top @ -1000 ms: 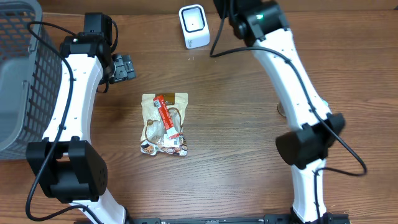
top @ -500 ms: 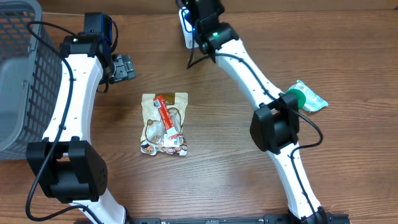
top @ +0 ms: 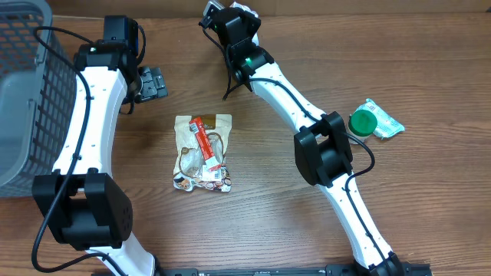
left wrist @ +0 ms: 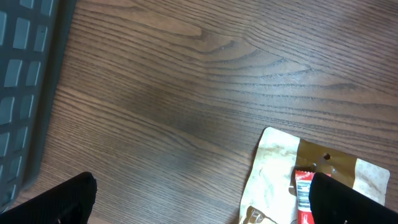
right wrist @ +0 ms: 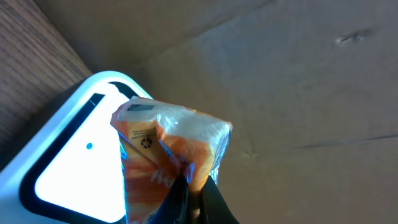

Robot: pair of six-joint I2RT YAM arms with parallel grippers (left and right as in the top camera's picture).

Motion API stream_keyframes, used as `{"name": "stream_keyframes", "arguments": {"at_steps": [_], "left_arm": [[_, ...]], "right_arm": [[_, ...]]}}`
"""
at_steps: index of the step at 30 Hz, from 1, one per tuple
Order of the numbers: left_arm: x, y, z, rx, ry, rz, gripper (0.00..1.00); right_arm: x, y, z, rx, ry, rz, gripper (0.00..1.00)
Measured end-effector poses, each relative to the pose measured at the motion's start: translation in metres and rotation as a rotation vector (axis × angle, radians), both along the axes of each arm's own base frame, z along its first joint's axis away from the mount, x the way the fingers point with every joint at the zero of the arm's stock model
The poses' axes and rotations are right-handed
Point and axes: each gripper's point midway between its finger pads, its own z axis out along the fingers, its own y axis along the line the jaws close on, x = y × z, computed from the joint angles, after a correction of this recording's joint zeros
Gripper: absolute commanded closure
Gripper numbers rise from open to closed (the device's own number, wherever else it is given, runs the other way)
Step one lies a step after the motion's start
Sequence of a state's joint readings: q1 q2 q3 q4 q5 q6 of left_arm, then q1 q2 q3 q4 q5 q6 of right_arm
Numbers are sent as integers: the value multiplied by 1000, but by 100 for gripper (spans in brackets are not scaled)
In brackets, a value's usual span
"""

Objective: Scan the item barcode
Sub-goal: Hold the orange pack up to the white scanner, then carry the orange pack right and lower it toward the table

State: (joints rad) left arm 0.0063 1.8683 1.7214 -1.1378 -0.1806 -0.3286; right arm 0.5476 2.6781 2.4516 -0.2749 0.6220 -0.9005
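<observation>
My right gripper draws back from the scanner (top: pixel 247 9) toward the bare wood beside the green-capped item next, lowers the packet there and releases it.
My right gripper (right wrist: pixel 194 186) is shut on an orange plastic-wrapped packet (right wrist: pixel 165 146), pinching its lower edge. The packet hangs right in front of the white scanner (right wrist: pixel 68 168), whose bright window glows beside it; a small printed label shows on the packet's upper left corner. In the overhead view the right gripper (top: pixel 219 17) is at the table's far edge and its arm covers most of the scanner (top: pixel 247 9). My left gripper (top: pixel 151 83) stays open over bare wood, with its dark fingertips (left wrist: pixel 68 199) wide apart and nothing between them.
A beige snack pouch with a red strip (top: pixel 202 152) lies mid-table, clear to the right of the left wrist (left wrist: pixel 280 168). A green-capped wrapped item (top: pixel 374 121) sits at the right. A grey mesh basket (top: pixel 19 92) fills the left edge.
The right arm has swung left along the back edge, bringing the packet in front of the scanner and uncovering the green-capped item. The left arm has not moved.
</observation>
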Motion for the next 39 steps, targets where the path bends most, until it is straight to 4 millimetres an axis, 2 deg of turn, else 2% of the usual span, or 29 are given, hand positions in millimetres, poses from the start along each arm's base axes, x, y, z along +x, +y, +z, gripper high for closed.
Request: {"name": "stream_keyframes", "arguments": {"at_steps": [20,25,29,33,36,39], "left_arm": [[0,0,0,0,0,0,0],[0,0,0,0,0,0,0],[0,0,0,0,0,0,0],[0,0,0,0,0,0,0],[0,0,0,0,0,0,0],[0,0,0,0,0,0,0]], "right_arm": [[1,-3,4,-12,-16,-15,96],[4,-6,16,76,-71,-66,96],[-1,-11,20,145,-54,-110,96],[-18,-17,44,253,3,-144,96],[-43,-25,86,374,54,-163,96],[-77,-38,135,498,91,-193,96]]}}
